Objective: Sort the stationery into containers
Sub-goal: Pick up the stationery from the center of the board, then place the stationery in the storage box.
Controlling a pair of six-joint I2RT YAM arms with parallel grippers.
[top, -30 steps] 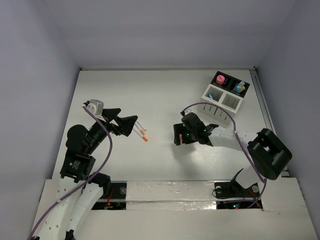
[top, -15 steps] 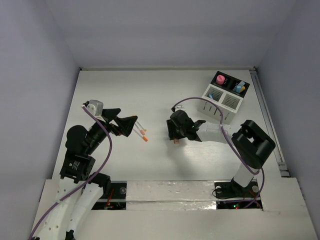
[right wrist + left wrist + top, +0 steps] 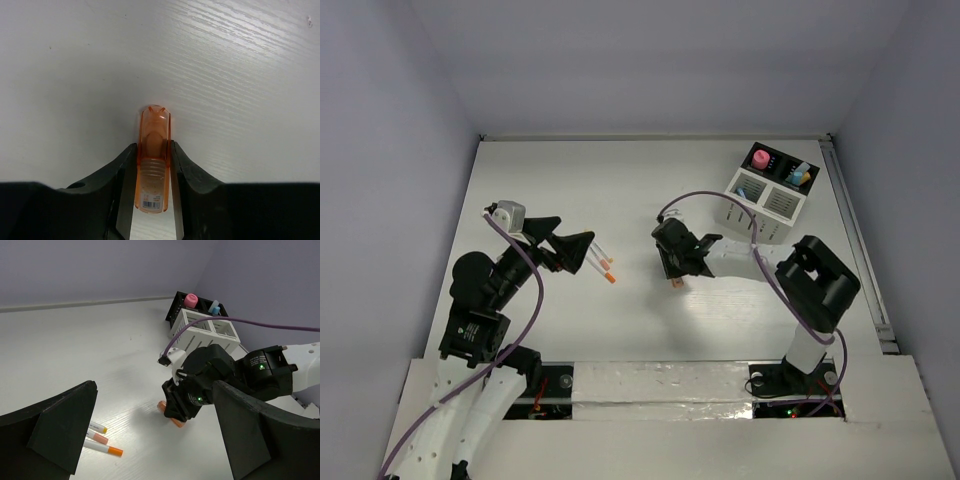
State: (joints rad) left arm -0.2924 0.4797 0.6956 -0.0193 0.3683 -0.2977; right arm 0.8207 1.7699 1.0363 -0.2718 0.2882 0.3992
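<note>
The capsule held in my right gripper will next be lifted and carried outward over the opening of the white section by the pink cylinder (image 3: pixel 760 158) to be released.
A chunky orange capsule (image 3: pixel 154 160) lies on the white table, and my right gripper (image 3: pixel 152 150) is shut on it, fingers touching both its long sides. From above, that gripper (image 3: pixel 675 268) sits mid-table with the capsule's end (image 3: pixel 676 283) poking out below it. Three thin white sticks (image 3: pixel 603 262) with orange, pink and yellow tips lie at the left. My left gripper (image 3: pixel 576 232) hovers open just beside them, holding nothing. The white slatted organizer (image 3: pixel 750 222) stands at the back right; its black rear section (image 3: pixel 780 165) holds a stubby pink cylinder (image 3: pixel 760 158) and a blue piece (image 3: pixel 802 170).
The left wrist view shows the sticks (image 3: pixel 100 437) low on the left, the right gripper (image 3: pixel 182 407) over the orange capsule (image 3: pixel 170 416), and the organizer (image 3: pixel 200 340) behind. Grey walls surround the table. A purple cable (image 3: pixel 705 200) loops over the right arm.
The right arm swung left and forward to the orange capsule, and its jaws narrowed onto it. The left arm and the sticks stayed put.
</note>
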